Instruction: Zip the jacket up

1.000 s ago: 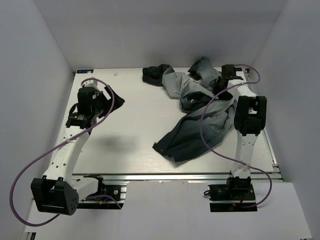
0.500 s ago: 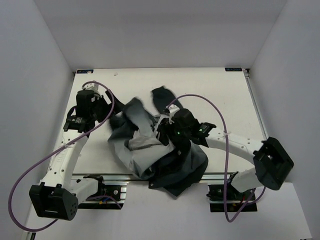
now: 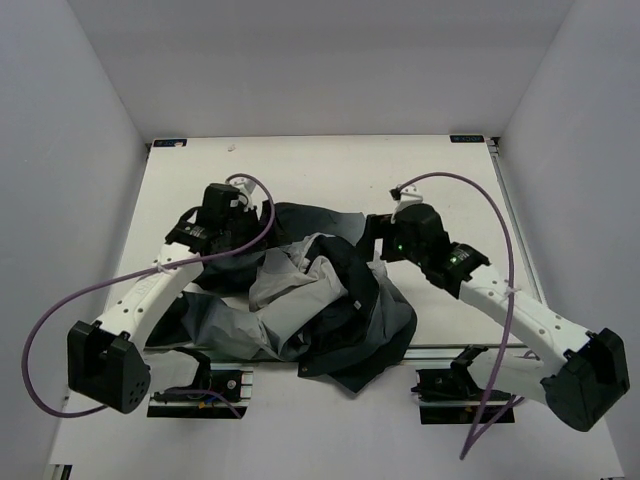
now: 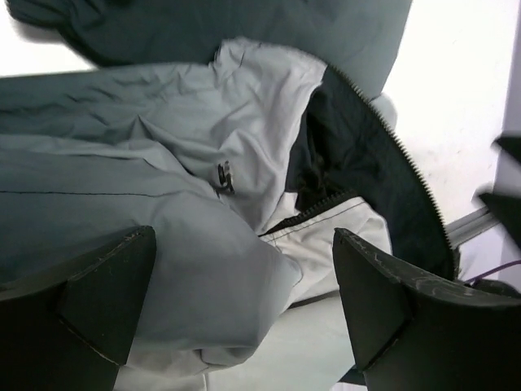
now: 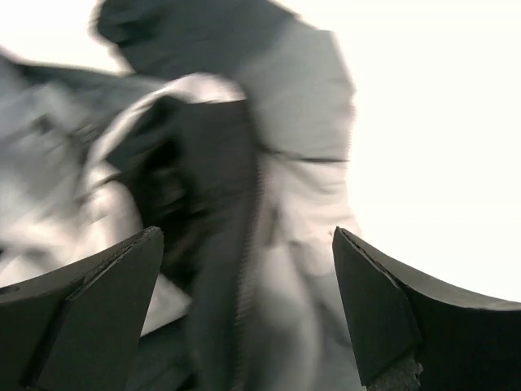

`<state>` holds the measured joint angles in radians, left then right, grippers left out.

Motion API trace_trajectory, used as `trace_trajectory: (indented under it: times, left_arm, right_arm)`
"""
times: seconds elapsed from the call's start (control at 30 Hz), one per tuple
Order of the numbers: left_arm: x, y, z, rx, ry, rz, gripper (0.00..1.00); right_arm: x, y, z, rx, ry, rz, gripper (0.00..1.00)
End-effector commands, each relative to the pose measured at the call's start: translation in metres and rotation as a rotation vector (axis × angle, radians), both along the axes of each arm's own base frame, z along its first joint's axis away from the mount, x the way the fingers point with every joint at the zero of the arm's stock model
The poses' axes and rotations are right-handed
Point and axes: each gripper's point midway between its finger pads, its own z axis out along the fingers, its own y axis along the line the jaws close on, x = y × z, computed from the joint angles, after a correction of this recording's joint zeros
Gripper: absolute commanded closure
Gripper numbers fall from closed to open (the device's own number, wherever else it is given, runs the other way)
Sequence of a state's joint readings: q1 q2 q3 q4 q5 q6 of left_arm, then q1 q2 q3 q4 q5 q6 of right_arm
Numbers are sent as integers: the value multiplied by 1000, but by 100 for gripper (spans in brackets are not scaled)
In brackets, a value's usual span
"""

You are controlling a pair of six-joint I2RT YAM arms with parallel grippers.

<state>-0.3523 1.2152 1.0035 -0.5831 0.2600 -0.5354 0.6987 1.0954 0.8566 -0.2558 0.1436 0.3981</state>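
I will next lower my left gripper onto the bulging grey fold (image 4: 232, 273) just below it and close there, because the cloth runs between the spread fingers.
The jacket (image 3: 300, 300) lies crumpled at the near middle of the table, light grey with charcoal and black folds, its hem spilling over the front edge. My left gripper (image 3: 243, 240) hovers open over its left part. In the left wrist view, the left gripper (image 4: 244, 301) has grey cloth (image 4: 203, 261) under its spread fingers, and zipper teeth (image 4: 407, 155) run along the black lining. My right gripper (image 3: 372, 232) stands open at the jacket's right edge. The blurred right wrist view shows the right gripper (image 5: 244, 301) above a zipper line (image 5: 252, 244), holding nothing.
White table (image 3: 300, 170) enclosed by white walls at the back and both sides. An aluminium rail (image 3: 450, 350) runs along the near edge. Purple cables (image 3: 60, 320) loop from both arms. Part of the jacket hangs over the rail between the arm bases.
The jacket went from the far right to the near middle of the table. My right gripper let it go and drew back right. My left arm swung in over the jacket.
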Motion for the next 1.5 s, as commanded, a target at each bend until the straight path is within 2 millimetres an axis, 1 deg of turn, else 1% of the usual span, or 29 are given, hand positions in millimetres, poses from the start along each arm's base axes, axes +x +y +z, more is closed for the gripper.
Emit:
trace_trajectory:
  times: [0.0,0.1,0.13,0.17,0.3,0.33,0.4,0.43,0.47,0.53,0.57,0.6,0.63,0.67,0.7,0.73,0.77,0.8,0.83,0.87,0.9,0.93,1.0,1.03,1.1,1.13,1.23,1.33,1.47]
  left_arm:
    - [-7,-1,-14,32,53,-8,2]
    - [-11,4,-33,73,112,17,2]
    - [-12,6,-36,83,123,21,2]
    - [-14,7,-41,95,138,22,2]
    - [-18,6,-58,115,165,11,2]
    - [-19,2,-61,110,168,-5,2]
    - [-22,-3,-70,121,189,-33,7]
    - [-22,-6,-73,120,189,-49,13]
    - [-23,-10,-75,110,194,-72,44]
    - [-24,-17,-82,98,207,-106,91]
    - [-25,-20,-81,91,207,-129,100]
    - [-22,-20,-80,95,202,-129,100]
    - [-18,-20,-78,95,193,-120,100]
    - [-5,-19,-66,110,147,-85,100]
    - [3,-18,-56,113,116,-64,100]
    - [13,-19,-39,104,63,-48,100]
    - [22,-21,-22,93,14,-37,100]
    - [38,-22,10,76,-78,-13,100]
    - [46,-23,38,54,-155,0,100]
    - [51,-22,59,46,-208,13,100]
    - [59,-22,101,18,-300,32,100]
    - [63,-18,124,11,-359,63,100]
    - [60,-10,176,-33,-492,99,100]
    - [57,-10,213,-76,-585,96,100]
    - [36,-9,266,-124,-726,45,100]
    - [22,-10,302,-170,-814,8,100]
    - [-21,2,371,-246,-1006,-27,100]
    - [-73,6,421,-337,-1157,-115,100]
    - [-126,17,470,-413,-1300,-181,100]
  right_arm:
    - [26,-19,0,-6,21,-98,11]
    - [47,-19,-17,-65,39,-105,11]
    - [56,-14,-10,-69,20,-98,11]
    - [65,-11,-26,-109,43,-93,11]
    - [101,9,-48,-150,52,-81,11]
    - [110,14,-68,-172,83,-89,11]
    - [126,18,-70,-172,87,-134,11]
    - [131,20,-87,-191,111,-142,11]
    - [138,23,-89,-189,105,-156,11]
    - [144,22,-108,-206,133,-188,13]
    - [148,25,-110,-196,121,-192,17]
    - [147,28,-117,-186,130,-175,22]
    - [147,31,-122,-176,135,-166,54]
    - [148,36,-118,-152,126,-153,77]
    - [150,37,-112,-138,111,-155,90]
    - [152,37,-90,-111,70,-161,100]
    - [154,35,-75,-106,35,-170,100]
    - [157,27,-57,-116,-16,-197,100]
    - [157,22,-14,-85,-102,-207,100]
    - [157,14,10,-93,-165,-218,100]
    - [157,2,37,-95,-228,-262,100]
    - [149,-9,91,-43,-330,-288,100]
    - [134,-24,143,-29,-448,-288,100]
    - [112,-34,194,31,-543,-276,100]
    - [82,-37,238,69,-646,-195,100]
    - [55,-48,271,114,-718,-177,100]
    - [2,-66,335,218,-860,-120,100]
    - [-55,-90,401,310,-1008,-55,100]
    - [-102,-98,443,370,-1096,51,100]
